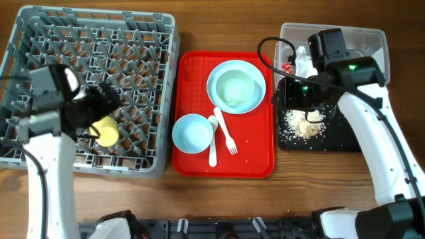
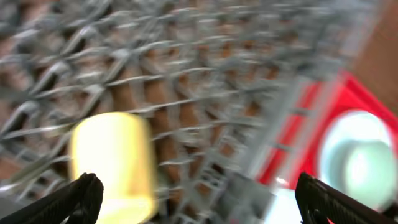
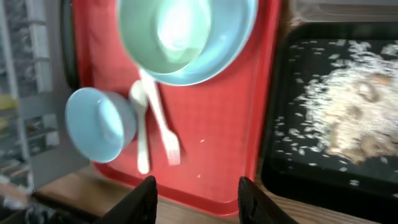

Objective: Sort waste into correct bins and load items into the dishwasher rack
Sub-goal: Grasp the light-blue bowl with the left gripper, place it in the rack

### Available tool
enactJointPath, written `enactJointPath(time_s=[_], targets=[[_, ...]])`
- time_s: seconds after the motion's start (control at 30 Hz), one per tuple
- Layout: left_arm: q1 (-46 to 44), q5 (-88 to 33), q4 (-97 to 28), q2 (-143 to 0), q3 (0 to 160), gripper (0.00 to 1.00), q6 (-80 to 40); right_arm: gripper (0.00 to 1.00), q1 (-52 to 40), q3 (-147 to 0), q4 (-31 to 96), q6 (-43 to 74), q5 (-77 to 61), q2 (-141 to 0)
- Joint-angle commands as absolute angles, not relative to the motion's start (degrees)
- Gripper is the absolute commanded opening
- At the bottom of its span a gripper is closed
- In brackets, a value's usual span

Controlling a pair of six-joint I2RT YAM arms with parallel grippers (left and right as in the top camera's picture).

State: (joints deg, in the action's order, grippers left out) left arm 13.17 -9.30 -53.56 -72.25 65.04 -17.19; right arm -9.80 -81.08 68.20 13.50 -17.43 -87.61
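I will swing my left gripper across and down onto the blue bowl's spoon-side rim (image 1: 211,131), as the bowl is below it and to its right in the overhead view.
The grey dishwasher rack (image 1: 89,40) fills the left side. A yellow cup (image 1: 106,131) lies in its front part, also blurred in the left wrist view (image 2: 115,162). My left gripper (image 1: 105,106) hovers open over the rack (image 2: 186,74), empty (image 2: 199,205). On the red tray (image 1: 252,153) sit the mint-blue plate (image 1: 255,99) holding a pale mint bowl (image 1: 234,88), a blue bowl (image 1: 192,133), spoon (image 1: 212,143) and fork (image 1: 227,136). My right gripper (image 1: 289,93) is open and empty (image 3: 199,202) over the black tray.
The black tray (image 1: 339,136) at right holds beige food scraps (image 1: 302,126), also in the right wrist view (image 3: 354,118). Behind it the clear tub (image 1: 365,36) holds the white napkin (image 1: 304,63) and red wrapper (image 1: 287,68). Wooden table surrounds everything.
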Motion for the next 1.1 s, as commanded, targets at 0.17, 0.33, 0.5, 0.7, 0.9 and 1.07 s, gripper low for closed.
enactJointPath(time_s=[0.17, 0.33, 0.5, 0.7, 0.9, 1.07], targets=[[-15.27, -11.42, -50.35, -73.56, 65.84, 1.0, -15.16, 0.68, 0.03, -81.43, 69.47, 19.59, -10.2, -81.03], [-26.83, -11.29, -48.97, -83.55, 65.84, 1.0, -15.2, 0.81, 2.33, -81.3, 72.82, 14.46, -10.33, -80.25], [-34.94, -11.27, -45.71, -95.13, 65.84, 1.0, -15.2, 0.81, 2.33, -81.06, 72.95, 13.74, -10.35, -80.27], [-39.4, -7.84, -45.39, -103.9, 65.84, 0.36, -15.2, 0.81, 2.33, -81.03, 72.97, 13.69, -10.33, -80.27], [-39.57, -7.53, -45.91, -103.61, 66.72, 0.04, -15.2, 0.81, 2.33, -81.03, 73.03, 13.67, -10.33, -80.27], [-39.16, 0.16, -54.76, -97.95, 75.29, 0.04, -15.16, 0.81, 2.33, -81.03, 73.58, 13.54, -10.33, -80.27]])
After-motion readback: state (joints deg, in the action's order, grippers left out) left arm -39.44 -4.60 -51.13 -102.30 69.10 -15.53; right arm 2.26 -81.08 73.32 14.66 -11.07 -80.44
